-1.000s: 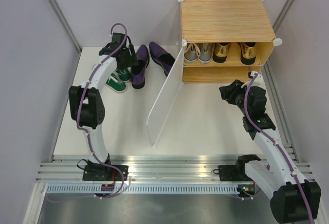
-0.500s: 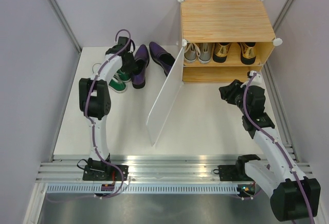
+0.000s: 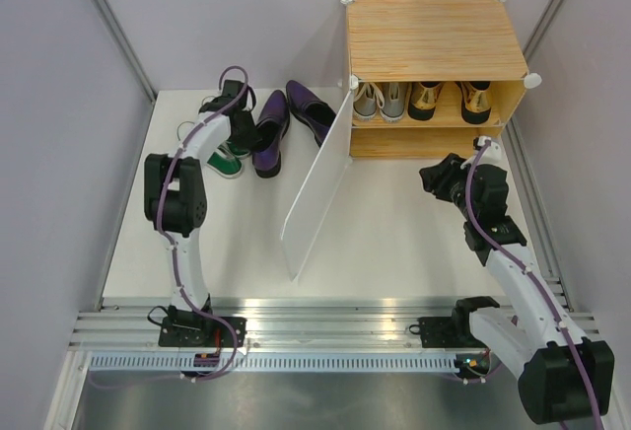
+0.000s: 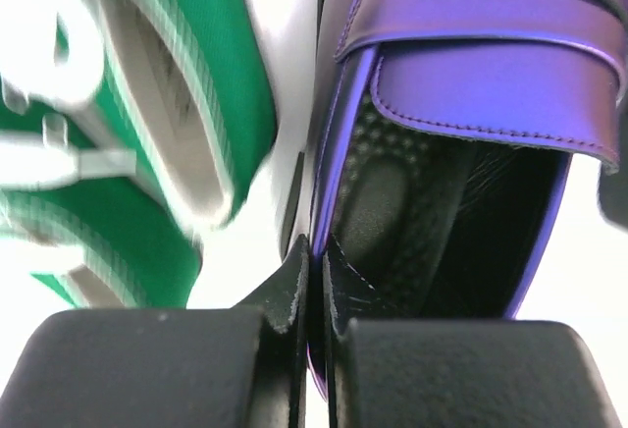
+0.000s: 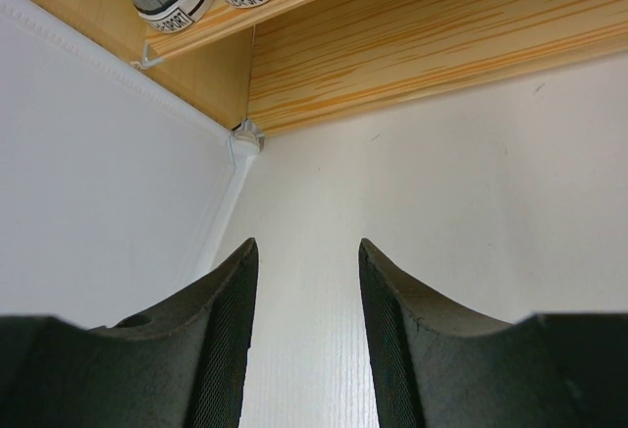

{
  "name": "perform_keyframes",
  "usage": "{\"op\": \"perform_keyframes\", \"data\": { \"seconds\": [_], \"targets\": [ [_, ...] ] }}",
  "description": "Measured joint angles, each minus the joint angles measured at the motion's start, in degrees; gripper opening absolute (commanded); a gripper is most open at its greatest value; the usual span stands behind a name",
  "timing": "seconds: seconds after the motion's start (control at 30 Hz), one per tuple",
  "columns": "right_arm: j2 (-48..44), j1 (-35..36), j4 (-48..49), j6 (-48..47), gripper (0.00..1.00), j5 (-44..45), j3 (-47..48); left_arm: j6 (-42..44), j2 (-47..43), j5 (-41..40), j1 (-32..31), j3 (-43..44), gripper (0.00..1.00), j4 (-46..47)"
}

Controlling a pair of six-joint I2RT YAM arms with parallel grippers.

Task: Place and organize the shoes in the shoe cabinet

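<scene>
Bare tabletop lies past the door (image 3: 369, 219), to the right of my left gripper in the top view. I will lift the purple shoe over the door next, lower it and let go of it.
My left gripper (image 3: 250, 136) is shut on the left side wall of a glossy purple dress shoe (image 3: 270, 139), one finger inside the opening (image 4: 412, 212) and one outside. Its mate (image 3: 310, 107) lies just to the right, near the door. Green sneakers (image 3: 225, 161) sit right beside the held shoe, blurred in the left wrist view (image 4: 211, 65). The shoe cabinet (image 3: 434, 35) stands at the back right; its upper shelf holds grey sneakers (image 3: 380, 101) and gold shoes (image 3: 449, 101). My right gripper (image 3: 432, 176) hovers open before the lower shelf (image 5: 412, 55), holding nothing.
The cabinet's white door panel (image 3: 317, 183) swings out toward the table's middle, between the two arms. It fills the left of the right wrist view (image 5: 98, 153). Grey walls close in the table on both sides.
My left gripper came down a little toward the purple shoe and closed on its side wall. The right arm stayed where it was.
</scene>
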Motion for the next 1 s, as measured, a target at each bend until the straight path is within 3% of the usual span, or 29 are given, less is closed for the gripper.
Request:
{"op": "perform_keyframes", "data": {
  "seconds": [0.3, 0.57, 0.87, 1.0],
  "targets": [
    [-4.63, 0.00, -4.31, 0.48, 0.51, -2.16, 0.00, -0.02, -17.05, -0.68, -0.72, -11.93, 0.02, -8.37],
    [-12.92, 0.00, -10.40, 1.09, 0.51, -3.06, 0.94, -0.94, -36.98, -2.01, -0.70, -13.55, 0.02, -11.61],
    [-20.55, 0.00, -19.67, 1.33, 0.51, -1.66, 9.51, -3.61, -46.99, 0.50, -1.03, -3.19, 0.02, -19.82],
    [-23.80, 0.00, -22.27, 1.75, 0.51, 0.17, 13.66, -4.00, -47.69, 1.03, -5.70, 5.88, 0.02, -22.16]
  ]
}}
